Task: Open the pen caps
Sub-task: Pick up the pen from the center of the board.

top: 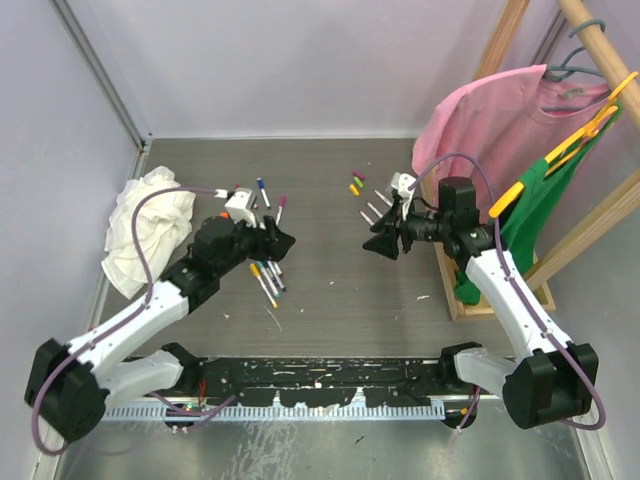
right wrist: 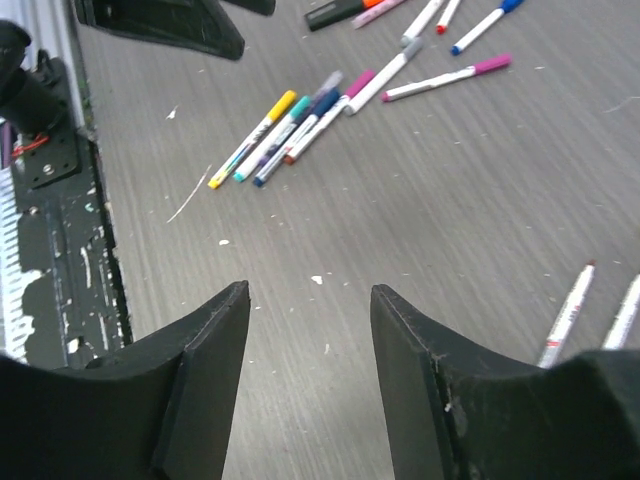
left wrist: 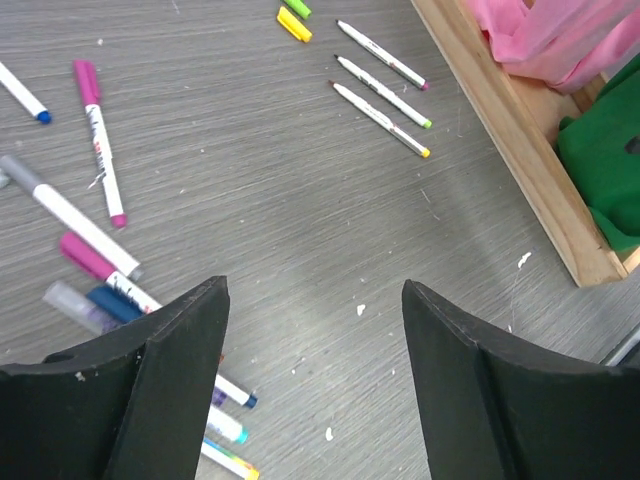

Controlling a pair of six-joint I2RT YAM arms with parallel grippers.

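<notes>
My left gripper tilts downward next and moves back and lower onto the yellow-capped pen's white body [top: 267,290] [left wrist: 223,456], below toward my base, at the heap's open edge.
Several capped marker pens [top: 268,278] lie in a loose heap on the grey table, under and beside my left gripper [top: 281,243]. In the left wrist view that gripper [left wrist: 315,292] is open and empty, with a magenta-capped pen [left wrist: 100,140] and a pink-capped pen [left wrist: 88,256] to its left. Loose yellow [left wrist: 293,24] and green [left wrist: 296,7] pen caps lie far off, near three uncapped pens [left wrist: 385,90]. My right gripper [top: 381,245] is open and empty over bare table [right wrist: 310,292], facing the pen heap [right wrist: 290,125].
A white cloth rag [top: 150,230] lies at the left. A wooden rack [top: 452,285] with a pink shirt [top: 480,110] and a green garment [top: 540,200] stands at the right. The loose caps [top: 356,184] and uncapped pens [top: 378,210] lie behind the right gripper.
</notes>
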